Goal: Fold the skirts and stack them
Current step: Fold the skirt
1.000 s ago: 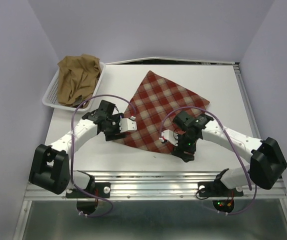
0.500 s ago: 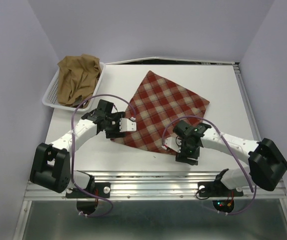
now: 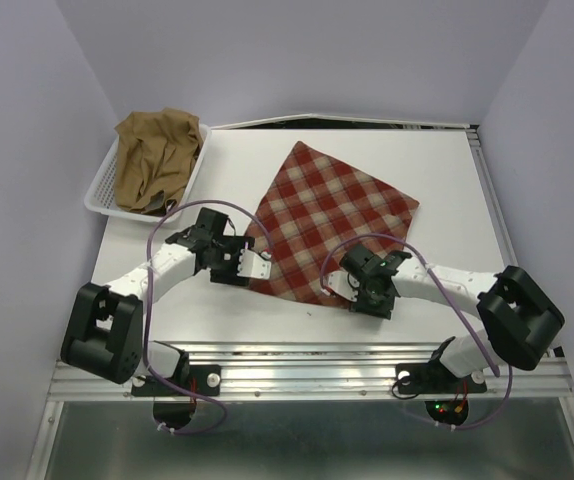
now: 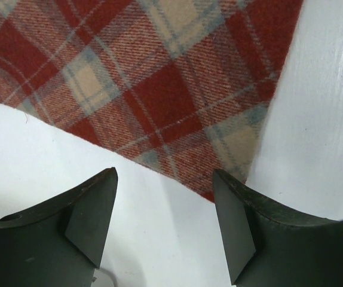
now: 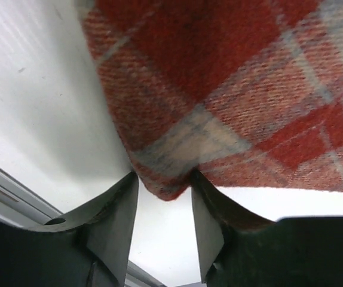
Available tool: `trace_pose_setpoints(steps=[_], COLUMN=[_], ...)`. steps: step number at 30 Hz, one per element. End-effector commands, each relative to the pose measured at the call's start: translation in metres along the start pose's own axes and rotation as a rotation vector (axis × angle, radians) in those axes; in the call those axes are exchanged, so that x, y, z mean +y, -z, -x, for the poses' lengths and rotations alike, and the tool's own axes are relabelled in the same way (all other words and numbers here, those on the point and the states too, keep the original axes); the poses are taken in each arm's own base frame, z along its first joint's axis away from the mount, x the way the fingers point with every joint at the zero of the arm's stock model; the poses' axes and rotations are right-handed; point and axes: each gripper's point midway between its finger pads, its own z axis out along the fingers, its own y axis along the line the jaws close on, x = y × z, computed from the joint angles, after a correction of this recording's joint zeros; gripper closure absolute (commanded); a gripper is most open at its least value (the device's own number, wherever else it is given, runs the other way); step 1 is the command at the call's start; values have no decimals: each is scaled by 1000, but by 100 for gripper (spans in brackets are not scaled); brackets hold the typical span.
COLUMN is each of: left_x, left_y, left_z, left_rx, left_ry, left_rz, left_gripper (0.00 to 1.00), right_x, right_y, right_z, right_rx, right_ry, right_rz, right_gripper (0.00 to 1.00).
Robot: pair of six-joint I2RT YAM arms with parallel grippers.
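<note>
The plaid skirt's corner (image 4: 206,190) is below my left gripper, toward the right in its wrist view, so my left gripper should ease down that way onto it next.
The red-and-cream plaid skirt (image 3: 332,215) lies flat on the white table, turned like a diamond. The tan-brown skirt (image 3: 157,155) sits crumpled in the white mesh basket (image 3: 100,197) at the far left. My left gripper (image 3: 259,263) is open at the plaid skirt's left corner; in the left wrist view (image 4: 162,176) that corner of the plaid skirt (image 4: 159,89) lies just ahead of the fingertips, untouched. My right gripper (image 3: 352,290) is at the skirt's near corner; in the right wrist view (image 5: 164,176) its jaws are narrowly open with the corner of the plaid skirt (image 5: 219,89) between the tips.
The table's near edge and a metal rail (image 3: 307,355) run just below both grippers. Purple walls enclose the table on the left, the back and the right. Purple cables loop over both arms.
My right arm has dropped low and brought its gripper down onto the plaid skirt's near corner. My left gripper has shifted slightly down at the left corner. The skirts have not moved.
</note>
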Motion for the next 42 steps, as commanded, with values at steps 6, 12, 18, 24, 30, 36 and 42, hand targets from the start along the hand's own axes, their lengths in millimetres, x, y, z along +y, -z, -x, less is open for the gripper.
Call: trace_pose_setpoints(steps=[6,12,18,24,30,36,42], left_x=[-30,-53,-58,-42,-39,-29,21], left_y=[-7,20,7,-12,-21,-12,42], left_z=[-4,-2,-13,-15,-29,-26,7], left_rx=[-7,1,31,22,83,78,-43], left_ry=[-105,-269,-235,-169,-173,-133,37], left_rz=[-130,-104,-102,-92,-79,-11,149], left_gripper=[28,28,31,46,69,100,100], right_x=[-6,-10,-13,-11,-8,-6,-32], right_y=[-8,11,28,28,30,34,56], right_z=[6,21,40,40,35,35,41], right_rx=[-23,-110,-185,-179,-177,-191,-270], right_ry=[-37,-74,-105,-99,-97,-59,-113], right_rz=[-39,-63,-50,-37,-31,-27,-68], right_gripper=[88,99,99,99,99,99,99])
